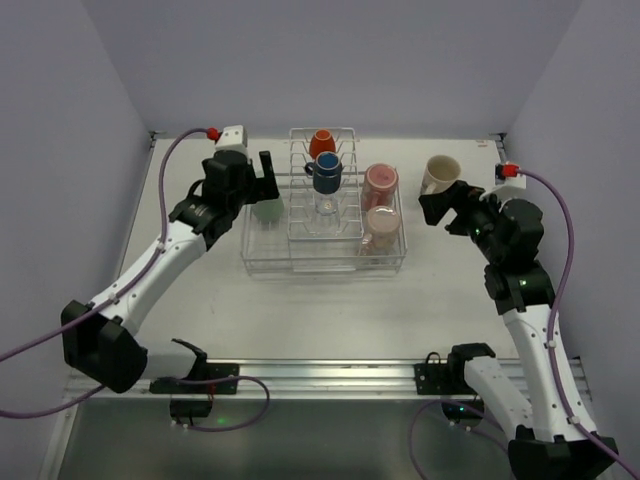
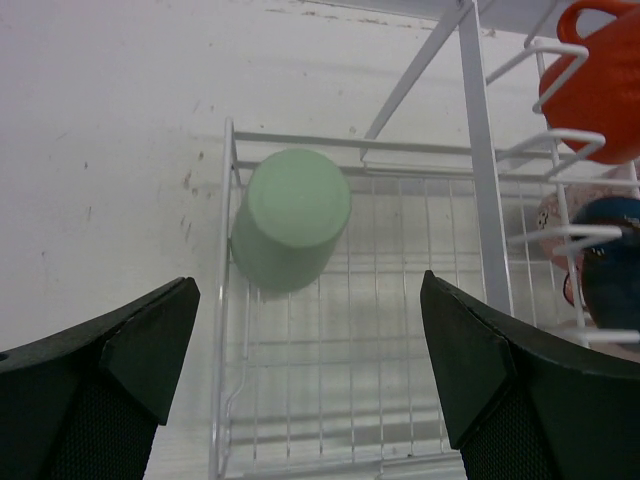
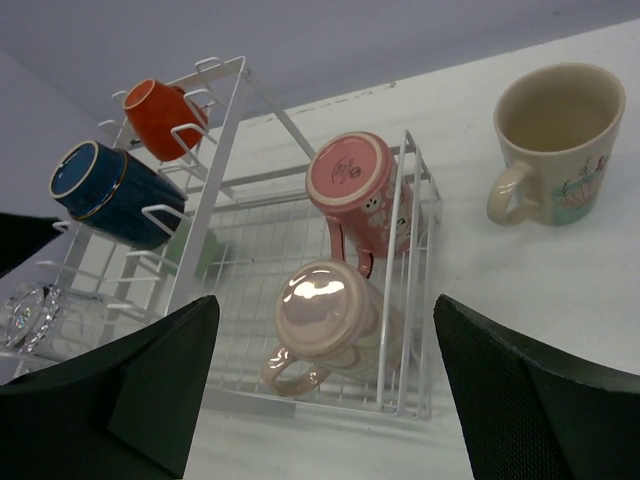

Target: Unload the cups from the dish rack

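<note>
Next, my left gripper needs to lower over the mint-green cup until the open fingers straddle the cup's base end (image 1: 267, 209) (image 2: 298, 200), since the cup stands upturned with its base up.
The white wire dish rack (image 1: 322, 269) holds an upturned mint-green cup (image 1: 266, 210) at its left, an orange mug (image 1: 322, 143), a blue mug (image 1: 326, 176) and a clear glass (image 1: 325, 207) on the middle tines, and two pink mugs (image 1: 380, 182) (image 1: 380, 226) at its right. A cream mug (image 1: 441, 174) stands upright on the table right of the rack. My left gripper (image 2: 310, 370) hangs open above the mint-green cup (image 2: 295, 215). My right gripper (image 3: 325, 390) is open and empty, facing the paler pink mug (image 3: 335, 320), with the cream mug (image 3: 555, 140) off to its right.
Grey walls enclose the table on the left, back and right. The rack's tall tine section (image 2: 470, 150) rises just right of my left gripper. A metal rail (image 1: 320, 375) with the arm bases runs along the near edge.
</note>
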You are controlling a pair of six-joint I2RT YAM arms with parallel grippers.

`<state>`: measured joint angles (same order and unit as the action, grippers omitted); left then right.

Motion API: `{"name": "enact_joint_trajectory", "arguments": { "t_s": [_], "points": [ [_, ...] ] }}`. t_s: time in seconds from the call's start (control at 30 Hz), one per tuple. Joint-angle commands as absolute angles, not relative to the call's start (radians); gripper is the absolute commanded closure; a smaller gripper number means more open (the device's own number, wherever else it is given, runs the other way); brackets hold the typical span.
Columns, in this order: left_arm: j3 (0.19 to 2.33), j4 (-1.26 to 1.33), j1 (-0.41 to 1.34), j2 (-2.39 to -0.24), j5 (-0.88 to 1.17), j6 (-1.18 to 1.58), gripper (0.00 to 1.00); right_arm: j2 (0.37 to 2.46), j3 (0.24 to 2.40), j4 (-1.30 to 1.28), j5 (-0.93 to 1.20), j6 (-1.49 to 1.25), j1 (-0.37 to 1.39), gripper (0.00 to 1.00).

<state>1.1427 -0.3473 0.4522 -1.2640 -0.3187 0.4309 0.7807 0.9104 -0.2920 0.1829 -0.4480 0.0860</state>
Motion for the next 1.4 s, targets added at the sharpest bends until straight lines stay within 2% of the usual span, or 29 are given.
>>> {"name": "enact_joint_trajectory", "arguments": {
  "t_s": [0.0,0.13,0.57,0.8,0.93,1.07,1.27,1.37],
  "points": [
    [1.259,-0.302,0.422,-1.363,-0.321,0.433,0.0,0.747,0.902,-0.213,0.242,-0.472,0.095,0.1],
    [1.322,-0.331,0.414,-1.483,-0.339,0.39,0.0,0.752,0.899,-0.207,0.261,-0.474,0.101,0.1],
    [1.374,-0.316,0.413,-1.634,-0.374,0.327,0.0,0.772,0.9,-0.199,0.282,-0.466,0.127,0.11],
    [1.365,-0.285,0.413,-1.683,-0.385,0.311,0.08,0.759,0.9,-0.184,0.302,-0.468,0.138,0.12],
    [1.37,-0.27,0.413,-1.678,-0.374,0.31,0.22,0.764,0.907,-0.187,0.296,-0.468,0.152,0.13],
    [1.362,-0.249,0.413,-1.643,-0.388,0.305,0.48,0.762,0.908,-0.192,0.293,-0.466,0.163,0.13],
    [1.399,-0.267,0.413,-1.551,-0.42,0.276,0.59,0.772,0.936,-0.199,0.282,-0.469,0.196,0.13],
    [1.419,-0.298,0.411,-1.499,-0.451,0.276,0.61,0.769,0.949,-0.186,0.285,-0.483,0.219,0.13]
  ]
}}
